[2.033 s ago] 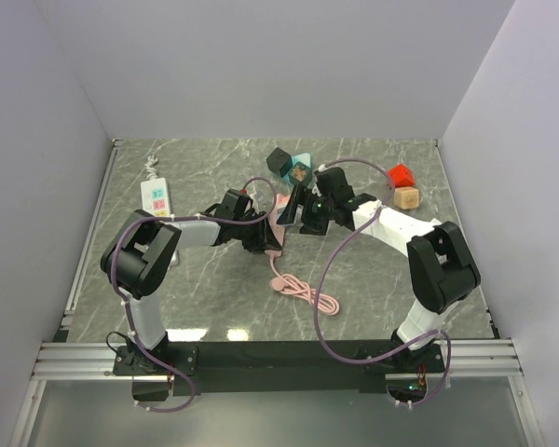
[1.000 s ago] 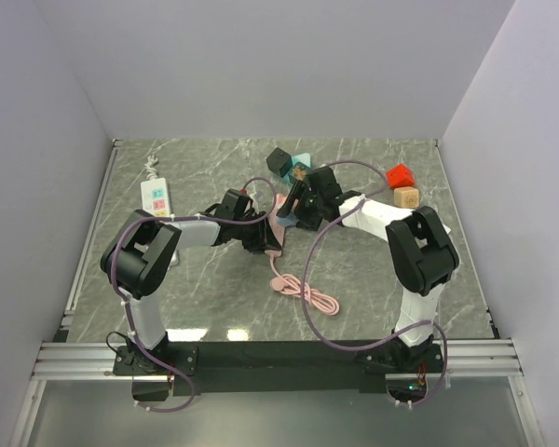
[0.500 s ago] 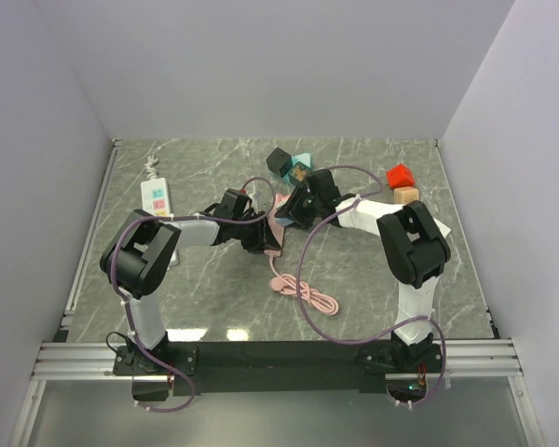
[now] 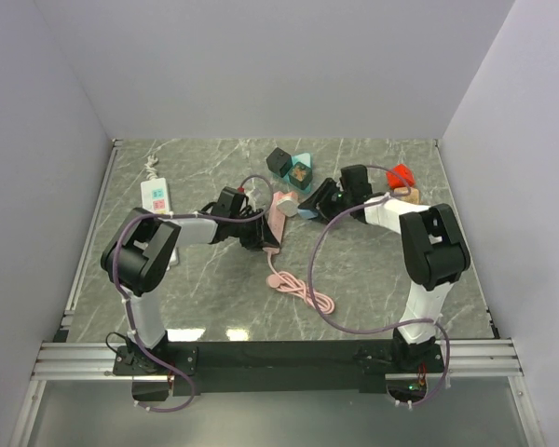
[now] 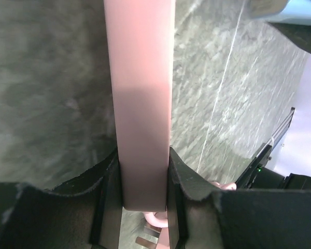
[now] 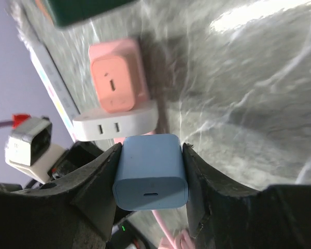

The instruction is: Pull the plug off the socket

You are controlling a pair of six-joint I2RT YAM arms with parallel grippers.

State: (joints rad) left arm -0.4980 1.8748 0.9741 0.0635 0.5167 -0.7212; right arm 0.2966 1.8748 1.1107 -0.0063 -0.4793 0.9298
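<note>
Next, the right gripper moves the light blue plug (image 6: 151, 174), clear of the socket strip, away toward the tan cube and lowers it onto bare table.
A pink socket strip (image 4: 279, 218) with a pink slotted face (image 6: 115, 125) lies mid-table, its pink cable (image 4: 303, 291) coiled towards the front. My left gripper (image 4: 263, 235) is shut on the strip's near end, which fills the left wrist view (image 5: 141, 98) between my fingers (image 5: 104, 181). My right gripper (image 4: 314, 204) is shut on a light blue plug (image 6: 151, 174) and holds it clear of the strip, just to its right. A pink plug (image 6: 117, 83) still sits in the strip's face.
A black cube (image 4: 279, 160) and a teal cube (image 4: 303, 170) sit just behind the strip. A red cube (image 4: 401, 174) and a tan cube (image 4: 408, 196) lie at the right. A white power strip (image 4: 156, 196) lies at the left.
My right gripper closed in on the strip's far end, then drew back to the right with the blue plug in it. The left gripper kept hold of the strip.
</note>
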